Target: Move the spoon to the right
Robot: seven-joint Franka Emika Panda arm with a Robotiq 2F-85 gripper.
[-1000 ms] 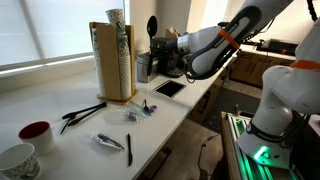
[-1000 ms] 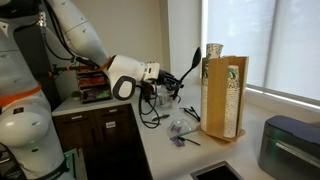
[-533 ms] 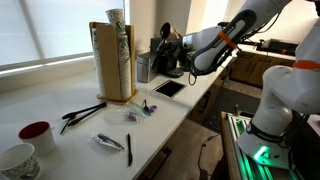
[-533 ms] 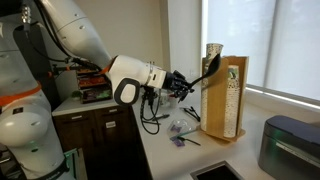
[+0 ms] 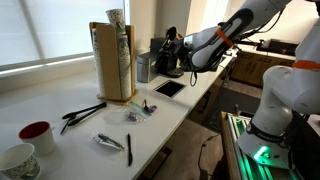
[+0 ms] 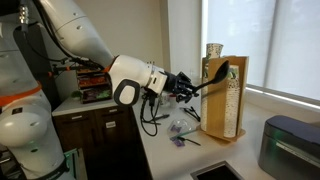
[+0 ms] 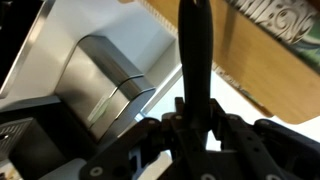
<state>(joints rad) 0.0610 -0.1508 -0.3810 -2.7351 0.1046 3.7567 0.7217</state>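
My gripper still holds the spoon in the air. Next, it will swing away from the wooden holder, tip downward and lower the spoon to the counter past the black square opening.
My gripper (image 5: 178, 52) is shut on the handle of the black serving spoon (image 6: 212, 75) and holds it in the air above the counter. In an exterior view the spoon slants up, its broad bowl close in front of the wooden holder (image 6: 226, 95). In the other exterior view the spoon's bowl (image 5: 169, 35) shows dark above the gripper. In the wrist view the slim handle (image 7: 192, 55) runs straight up from between the fingers of the gripper (image 7: 193, 125), with the jaws closed on it.
On the white counter (image 5: 60, 140) lie a pair of crossed black utensils (image 5: 82, 114), a short black stick (image 5: 128, 148), a foil packet (image 5: 107, 141), a red bowl (image 5: 36, 132), a white cup (image 5: 14, 160), and a black opening is set into the counter (image 5: 170, 88). A grey appliance (image 6: 290, 145) stands near the holder.
The spoon has tipped from upright to slanting, and my gripper has carried it further along the counter. Things on the counter have not moved.
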